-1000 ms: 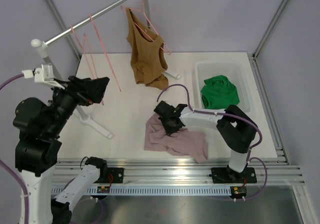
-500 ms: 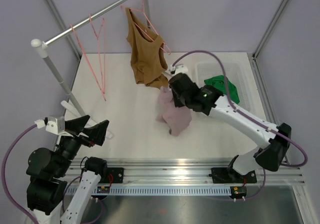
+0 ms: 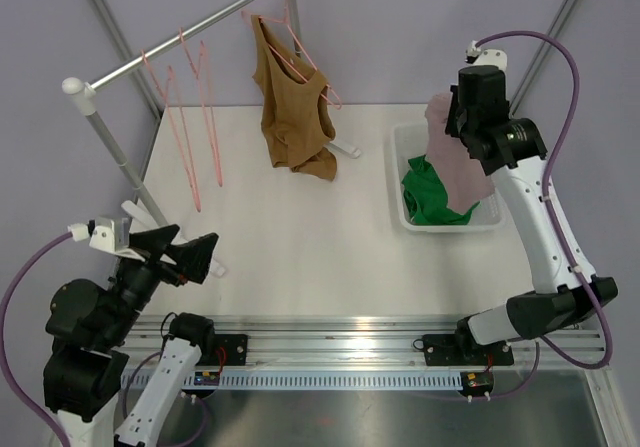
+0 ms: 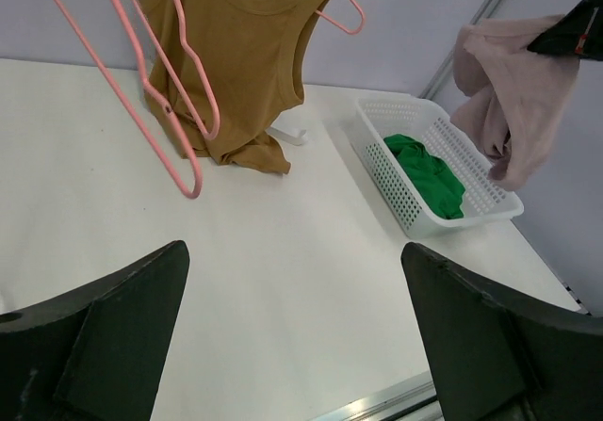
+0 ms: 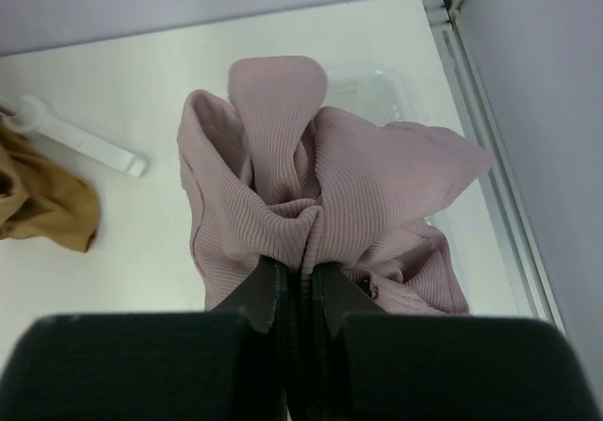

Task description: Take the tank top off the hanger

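The mauve ribbed tank top still hangs high, so the robot's right gripper needs to move down toward the green garment in the white basket below it and let go.
A brown tank top hangs on a pink hanger at the far end of the rail, its hem bunched on the table; it also shows in the left wrist view. My right gripper is shut on a mauve ribbed tank top, which dangles above the white basket in the top view. My left gripper is open and empty, high over the table's front left, far from both tops.
A green garment lies in the basket. Several empty pink hangers hang from the slanted metal rail. The rack's pole and white foot stand close to my left gripper.
My right arm has carried the mauve top from the middle of the table up and right to above the basket. My left arm has moved down and a little sideways.
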### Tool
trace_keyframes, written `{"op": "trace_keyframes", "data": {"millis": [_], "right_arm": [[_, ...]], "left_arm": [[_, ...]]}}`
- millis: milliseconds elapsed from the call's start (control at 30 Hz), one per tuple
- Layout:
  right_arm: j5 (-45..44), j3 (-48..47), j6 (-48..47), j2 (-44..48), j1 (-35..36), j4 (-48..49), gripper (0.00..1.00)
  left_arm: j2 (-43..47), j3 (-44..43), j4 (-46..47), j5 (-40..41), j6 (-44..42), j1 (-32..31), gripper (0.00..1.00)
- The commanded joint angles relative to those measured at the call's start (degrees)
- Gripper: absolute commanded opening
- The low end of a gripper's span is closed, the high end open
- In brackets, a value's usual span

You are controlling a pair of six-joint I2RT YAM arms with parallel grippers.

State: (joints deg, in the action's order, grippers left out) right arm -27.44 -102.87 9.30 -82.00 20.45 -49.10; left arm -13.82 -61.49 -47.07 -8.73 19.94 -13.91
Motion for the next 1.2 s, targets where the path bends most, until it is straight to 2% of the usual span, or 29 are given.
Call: {"op": "trace_keyframes", "data": {"millis": [0, 33, 167, 300, 400, 467, 500, 533, 767, 833, 867, 933, 1000, 1167], "right_arm": [[7.5, 3.2, -2.8, -3.4, -5.8, 6.3, 0.00], [9.8, 5.2, -2.2, -4.3, -8.1, 7.9, 0.00], [12.9, 11.1, -0.8, -9.6, -9.9, 12.0, 0.01], [15.5, 16.8, 1.9, -14.1, -10.7, 16.9, 0.08], [15.9, 19.2, 3.4, -17.5, -11.0, 17.6, 0.39], [15.2, 19.3, 5.1, -18.1, -11.0, 16.1, 0.70], [14.9, 19.3, 6.1, -17.7, -11.0, 15.2, 0.91], [14.5, 19.0, 6.6, -16.9, -11.0, 14.7, 0.99], [11.2, 13.6, 9.4, -4.2, -11.0, 6.3, 1.00], [12.2, 14.3, 8.9, 0.8, -11.0, 5.9, 0.99], [12.9, 14.8, 8.7, 2.4, -11.0, 5.7, 1.00], [14.5, 16.5, 8.6, 7.1, -11.0, 5.0, 0.99], [20.5, 19.3, 8.5, 10.3, -11.0, 4.9, 0.99], [35.4, 26.5, 9.9, 21.3, -11.0, 6.5, 1.00]], "left_arm": [[-6.6, -5.0, -0.7, -2.1, 1.0, 0.0, 0.99], [-7.4, -5.9, -1.0, -2.5, 1.1, 0.0, 0.99], [-10.8, -10.0, 0.7, -3.5, 1.7, 0.0, 0.99], [-18.3, -18.0, 1.5, -3.1, 2.2, 0.0, 0.99], [-24.2, -21.9, 1.9, -3.0, 3.3, 0.0, 0.99], [-27.6, -25.5, 2.2, -2.4, 3.7, 0.0, 0.99], [-28.7, -26.6, 2.2, -1.6, 4.0, 0.0, 0.99], [-29.9, -29.4, 2.1, -1.0, 4.1, 0.0, 0.99], [-42.2, -42.1, 0.8, 2.5, 5.5, -0.7, 0.99], [-47.3, -45.1, 0.1, 7.5, 4.8, -4.3, 0.99], [-49.3, -48.6, -0.6, 13.8, 3.8, -6.3, 0.99], [-55.7, -52.6, -1.6, 20.1, 2.3, -13.1, 0.99], [-60.6, -58.8, -2.5, 26.3, 1.0, -17.6, 0.99], [-76.9, -70.9, -3.1, 37.4, 1.5, -22.0, 0.99]]}}
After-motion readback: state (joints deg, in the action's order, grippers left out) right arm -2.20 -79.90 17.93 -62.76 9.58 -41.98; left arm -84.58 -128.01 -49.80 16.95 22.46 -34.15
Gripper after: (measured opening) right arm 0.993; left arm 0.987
